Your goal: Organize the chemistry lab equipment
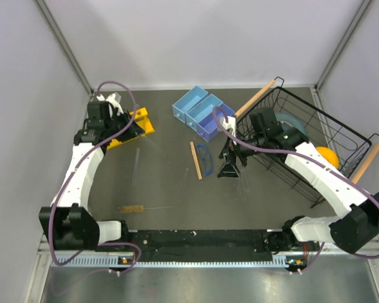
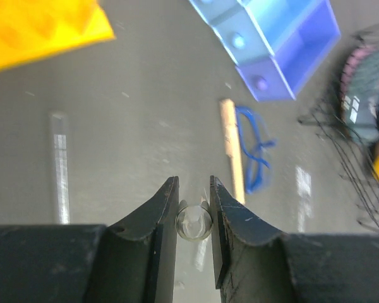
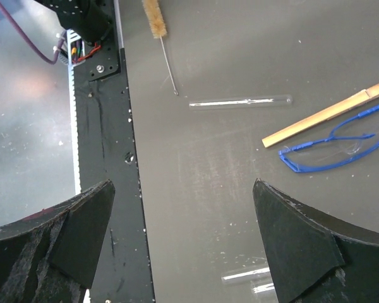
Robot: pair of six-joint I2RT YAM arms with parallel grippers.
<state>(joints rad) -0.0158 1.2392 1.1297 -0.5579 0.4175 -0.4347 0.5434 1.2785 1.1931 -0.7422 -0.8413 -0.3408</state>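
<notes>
My left gripper holds the tube, which still slants out beside the rack. Next, it should move outward over the yellow rack [image 1: 141,121] [image 2: 63,28], turn the tube upright, lower it and release it there.
My left gripper [image 2: 194,189] is shut on a thin clear glass tube [image 2: 194,222], seen end-on between the pads; in the top view this gripper [image 1: 123,124] hangs by the yellow rack [image 1: 141,121]. Another tube [image 2: 60,167] lies on the table below it. My right gripper [image 3: 183,189] is open and empty above the table, just right of the blue safety glasses [image 1: 205,158] and the wooden stick [image 1: 196,160]. Two tubes [image 3: 246,274] lie by its right finger, another tube [image 3: 240,101] farther off. The bristle brush [image 1: 136,208] lies near the front.
Two blue bins [image 1: 199,110] stand at the back centre. A black wire basket [image 1: 328,129] with wooden handles sits at the right, holding a grey-blue plate [image 1: 294,120] and a yellow bowl [image 1: 328,156]. The black base rail [image 1: 196,240] runs along the near edge.
</notes>
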